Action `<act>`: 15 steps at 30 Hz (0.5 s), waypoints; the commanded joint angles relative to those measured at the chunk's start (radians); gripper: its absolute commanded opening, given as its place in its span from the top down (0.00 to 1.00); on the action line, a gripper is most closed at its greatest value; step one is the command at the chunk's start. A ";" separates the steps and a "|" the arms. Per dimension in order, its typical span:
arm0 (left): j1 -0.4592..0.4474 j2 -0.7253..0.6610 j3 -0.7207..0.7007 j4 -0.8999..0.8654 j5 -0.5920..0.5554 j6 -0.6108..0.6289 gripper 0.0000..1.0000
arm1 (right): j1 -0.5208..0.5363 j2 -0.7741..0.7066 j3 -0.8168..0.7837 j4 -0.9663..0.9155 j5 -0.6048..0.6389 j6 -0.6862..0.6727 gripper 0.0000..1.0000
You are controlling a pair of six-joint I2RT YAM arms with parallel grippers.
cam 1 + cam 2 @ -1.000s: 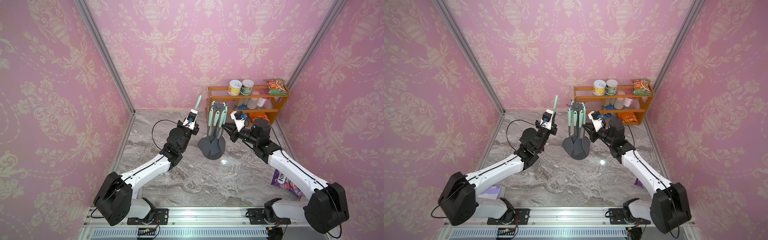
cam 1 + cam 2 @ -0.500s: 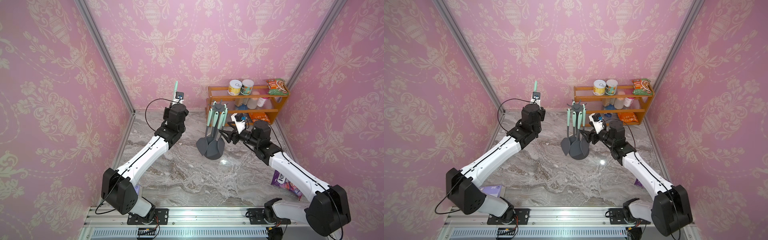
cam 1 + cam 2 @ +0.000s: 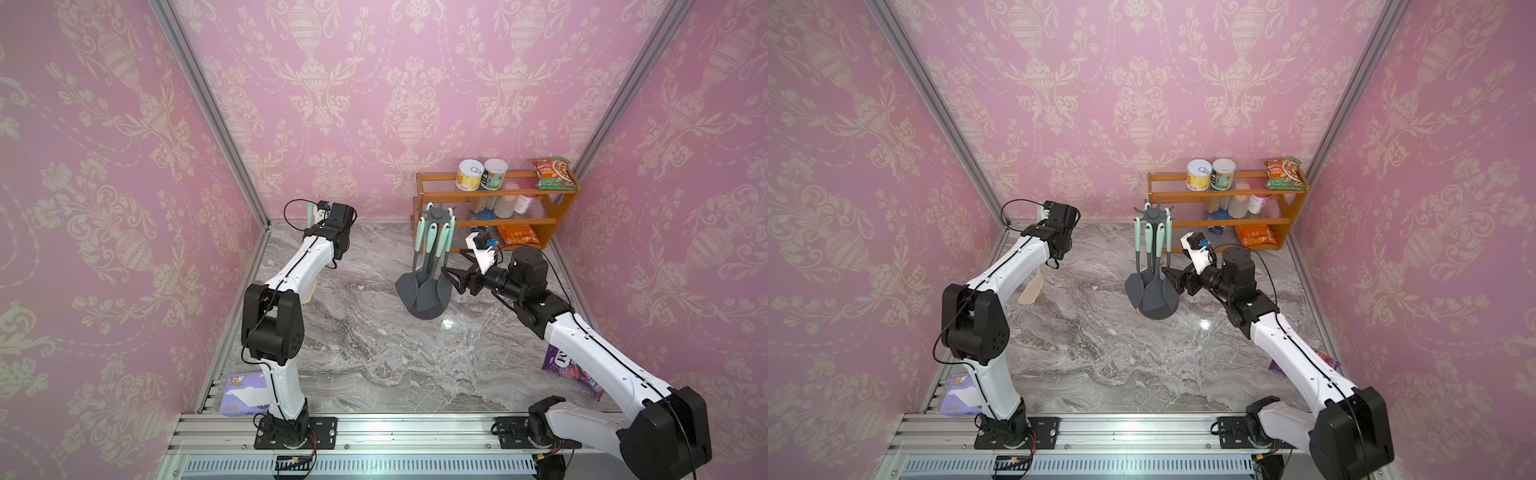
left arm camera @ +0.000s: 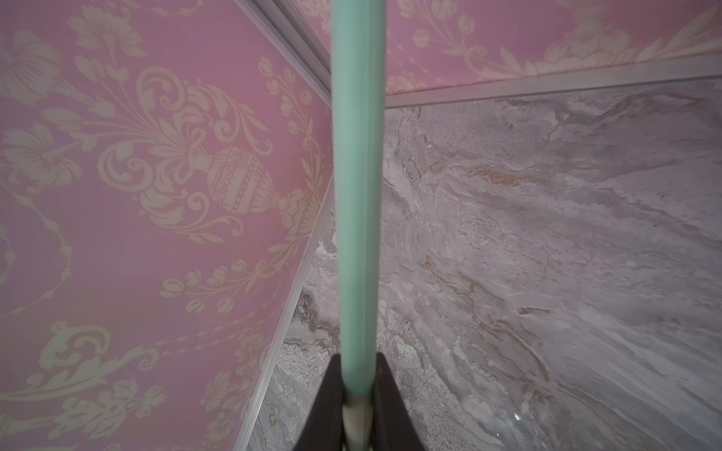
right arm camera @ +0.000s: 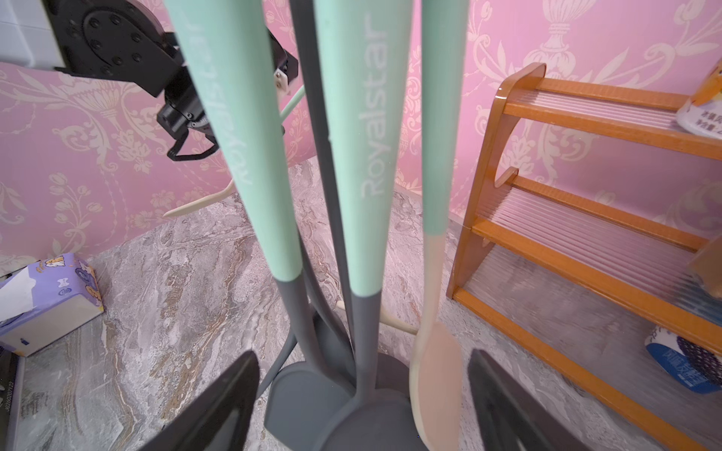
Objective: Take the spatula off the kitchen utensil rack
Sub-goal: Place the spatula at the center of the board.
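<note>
The spatula is clear of the rack, so my left gripper should next go down to the bare tabletop below and let go of the handle there.
The spatula, with a mint handle and a cream blade, is off the rack and hangs near the back left corner. My left gripper is shut on it where the handle meets the cream neck. The kitchen utensil rack stands in the middle back, dark grey, with several mint-handled utensils still hanging from it. My right gripper is open just right of the rack's base, holding nothing. Its fingers flank the hanging utensil heads without touching them.
An orange wooden shelf with cans and packets stands behind the rack to the right. A purple tissue box lies at the front left by the rail. A purple packet lies under my right arm. The pink walls close in on three sides.
My left arm has swung away from the rack toward the back left corner, carrying the spatula. My right gripper has gone from shut to open beside the rack.
</note>
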 commanded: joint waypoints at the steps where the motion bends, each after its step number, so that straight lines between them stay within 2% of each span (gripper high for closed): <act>1: 0.043 0.030 0.057 -0.029 -0.013 -0.013 1.00 | -0.008 -0.035 -0.010 -0.035 0.017 -0.020 0.13; 8: 0.113 0.149 0.086 0.060 0.157 0.014 1.00 | -0.011 -0.047 -0.001 -0.054 0.037 -0.027 0.13; 11: 0.127 0.214 0.117 0.063 0.190 0.020 1.00 | -0.011 -0.044 0.007 -0.061 0.040 -0.027 0.13; 15: 0.140 0.246 0.086 0.148 0.261 0.024 1.00 | -0.013 -0.045 0.013 -0.078 0.048 -0.027 0.12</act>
